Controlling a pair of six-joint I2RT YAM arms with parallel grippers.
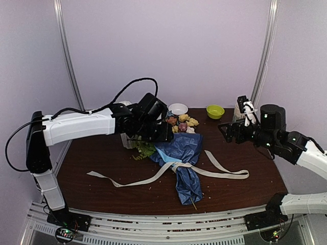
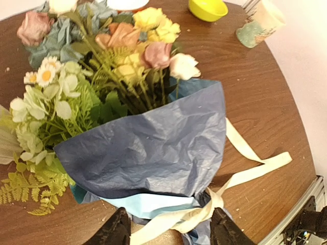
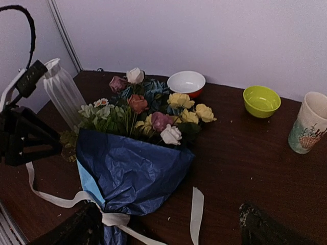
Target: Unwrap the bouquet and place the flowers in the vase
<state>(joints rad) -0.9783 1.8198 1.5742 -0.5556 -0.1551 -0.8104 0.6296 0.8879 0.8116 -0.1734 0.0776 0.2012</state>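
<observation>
The cream ribbon's knot point(image 1: 176, 165), below and back from my left gripper, still holds the paper's neck tight, so my left gripper will next lower its open fingers back onto it.
The bouquet point(image 1: 184, 153) lies on the table in dark and light blue paper point(image 2: 153, 148), stem end toward the arms. Its cream ribbon point(image 1: 176, 165) is still around the neck, with long tails spread to both sides. The flowers point(image 2: 127, 56), yellow, pink, white and green, fan out at the far end. My left gripper point(image 1: 162, 133) hovers over the bouquet, open, with the ribbon knot point(image 2: 214, 201) lying below between its fingers point(image 2: 116, 230). My right gripper point(image 1: 227, 131) hangs open to the right, holding nothing. The ribbed vase point(image 3: 61, 92) stands upright left of the flowers, largely hidden behind the left arm from above.
At the back of the brown table point(image 1: 102, 158) stand a white bowl point(image 1: 178, 108), a green bowl point(image 1: 215, 111) and a patterned cup point(image 3: 309, 125). A loose ribbon tail point(image 3: 196, 212) lies right of the wrapping. Green fern sprigs point(image 2: 30, 189) stick out on the left.
</observation>
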